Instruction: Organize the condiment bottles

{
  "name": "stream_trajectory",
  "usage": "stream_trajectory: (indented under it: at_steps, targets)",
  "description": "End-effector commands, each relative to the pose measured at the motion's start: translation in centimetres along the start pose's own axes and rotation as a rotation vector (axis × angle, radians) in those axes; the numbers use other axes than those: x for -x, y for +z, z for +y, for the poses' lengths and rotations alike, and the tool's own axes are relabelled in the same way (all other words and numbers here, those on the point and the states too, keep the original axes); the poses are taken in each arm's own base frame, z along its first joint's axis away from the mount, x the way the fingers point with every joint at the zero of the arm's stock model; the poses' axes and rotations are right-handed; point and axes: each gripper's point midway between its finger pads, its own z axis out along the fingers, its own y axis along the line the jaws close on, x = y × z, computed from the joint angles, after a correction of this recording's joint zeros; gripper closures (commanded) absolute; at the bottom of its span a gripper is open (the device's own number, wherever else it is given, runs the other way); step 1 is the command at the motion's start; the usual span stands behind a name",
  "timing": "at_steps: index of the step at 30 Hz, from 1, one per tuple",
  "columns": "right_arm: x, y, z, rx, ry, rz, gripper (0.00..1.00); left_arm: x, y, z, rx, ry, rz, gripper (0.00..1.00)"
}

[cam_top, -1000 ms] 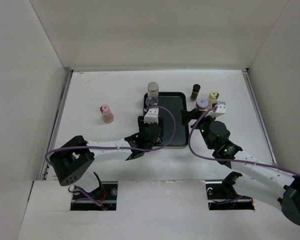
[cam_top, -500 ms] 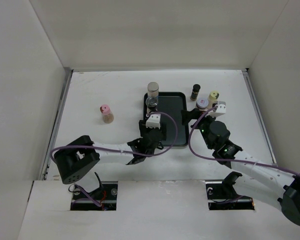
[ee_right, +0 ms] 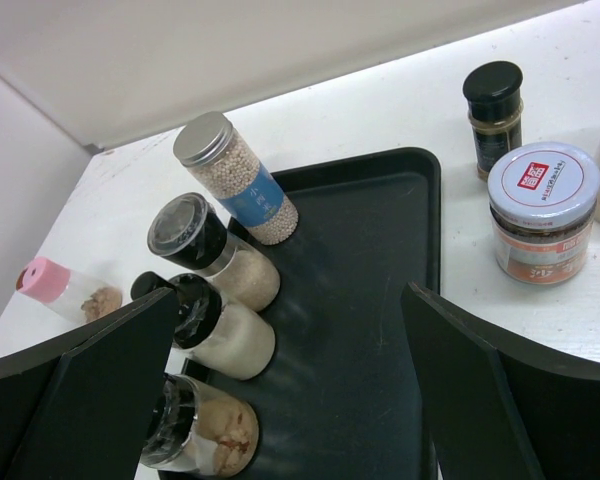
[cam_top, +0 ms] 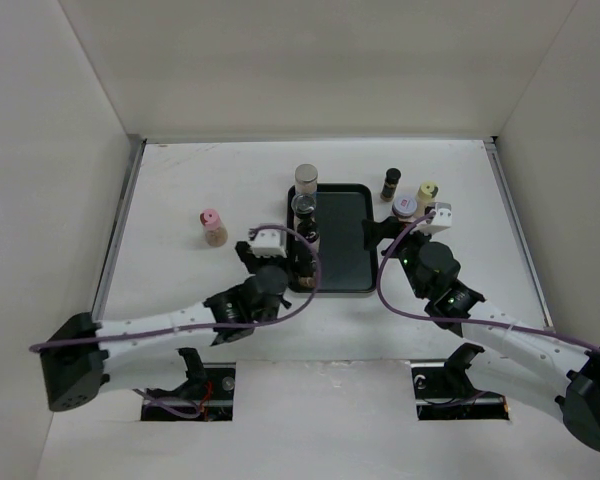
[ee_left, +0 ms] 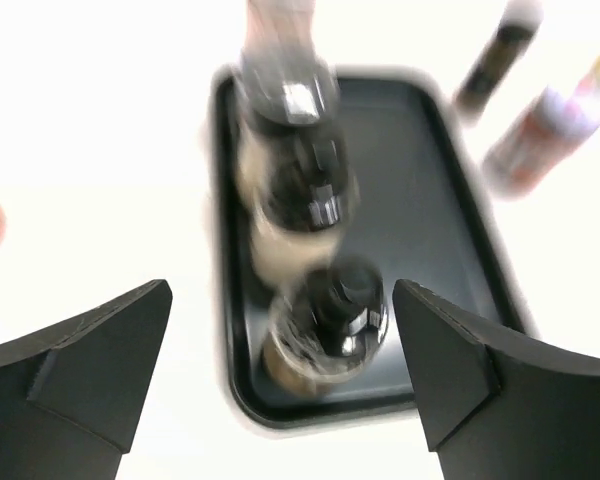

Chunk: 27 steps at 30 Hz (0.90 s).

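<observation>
The left gripper goes outward next, to the left in the top view, then down onto the cap of the pink-capped bottle (cam_top: 212,226) outside the tray.
Four condiment bottles stand in a row along the left side of the black tray (cam_top: 345,245): a grey-capped one (ee_right: 230,175) at the back, then two black-capped ones (ee_right: 195,240) (ee_right: 205,320), and a brownish one (ee_left: 325,330) at the front corner. My left gripper (ee_left: 280,292) (cam_top: 277,262) is open just left of and above that front bottle and touches nothing. The right gripper (ee_right: 288,293) (cam_top: 375,232) hangs open over the tray's right part, empty. A pink-capped bottle (cam_top: 212,226) stands alone to the left.
Right of the tray stand a dark-capped bottle (ee_right: 495,110), a jar with a purple-white lid (ee_right: 540,210) and a pale yellow-capped bottle (cam_top: 427,192). White walls close in the table on three sides.
My left gripper has opened, let go of the front bottle in the tray, and drawn back towards the near left. The right arm has not moved.
</observation>
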Motion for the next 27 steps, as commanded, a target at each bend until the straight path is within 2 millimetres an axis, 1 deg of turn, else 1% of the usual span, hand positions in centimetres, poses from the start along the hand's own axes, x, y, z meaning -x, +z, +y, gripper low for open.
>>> stream_trajectory:
  at_steps: [1, 2, 3, 5, 7, 8, 10, 12, 16, 18, 21, 25, 27]
  targets:
    - [1.9, 0.0, 0.7, 0.02, 0.042, -0.059, 0.0, 4.6, -1.3, 4.5, 0.127, -0.071, -0.089, 0.04]
    - [1.9, 0.0, 0.7, 0.02, 0.042, -0.059, 0.0, 5.3, -1.1, 5.7, 0.159, -0.077, -0.096, 0.04]
    - [1.8, 0.1, 0.7, 0.02, 0.042, -0.058, 0.0, 6.2, -0.6, 7.3, 0.208, -0.092, -0.106, 0.03]
    - [1.7, 0.1, 0.7, 0.021, 0.041, -0.056, 0.0, 7.4, 0.7, 9.8, 0.271, -0.127, -0.11, 0.03]
    - [1.7, 0.1, 0.8, 0.021, 0.041, -0.056, 0.0, 8.2, 2.4, 10.7, 0.267, -0.173, -0.092, 0.03]
    - [1.8, 0.1, 0.8, 0.023, 0.042, -0.057, 0.0, 8.4, 3.4, 11.8, 0.297, -0.178, -0.079, 0.03]
    - [1.8, 0.1, 0.8, 0.023, 0.044, -0.058, 0.0, 8.6, 5.3, 13.8, 0.356, -0.193, -0.05, 0.03]
    - [1.8, 0.0, 1.0, 0.029, 0.045, -0.058, 0.0, 8.7, 6.7, 16.0, 0.416, -0.227, -0.042, 0.03]
    - [1.8, 0.0, 1.1, 0.033, 0.044, -0.053, 0.0, 7.2, 8.3, 19.4, 0.519, -0.243, -0.004, 0.05]
    - [1.8, 0.0, 1.2, 0.036, 0.044, -0.053, 0.0, 6.4, 8.9, 20.3, 0.55, -0.244, 0.016, 0.07]
    - [1.7, 0.1, 1.2, 0.036, 0.043, -0.05, 0.0, 5.6, 9.8, 21.0, 0.571, -0.243, 0.033, 0.11]
    - [1.8, 0.1, 1.3, 0.037, 0.044, -0.051, 0.0, 4.7, 11.0, 22.5, 0.61, -0.264, 0.046, 0.23]
    - [1.9, 0.0, 1.3, 0.038, 0.045, -0.053, 0.0, 4.3, 11.4, 22.9, 0.621, -0.274, 0.055, 0.27]
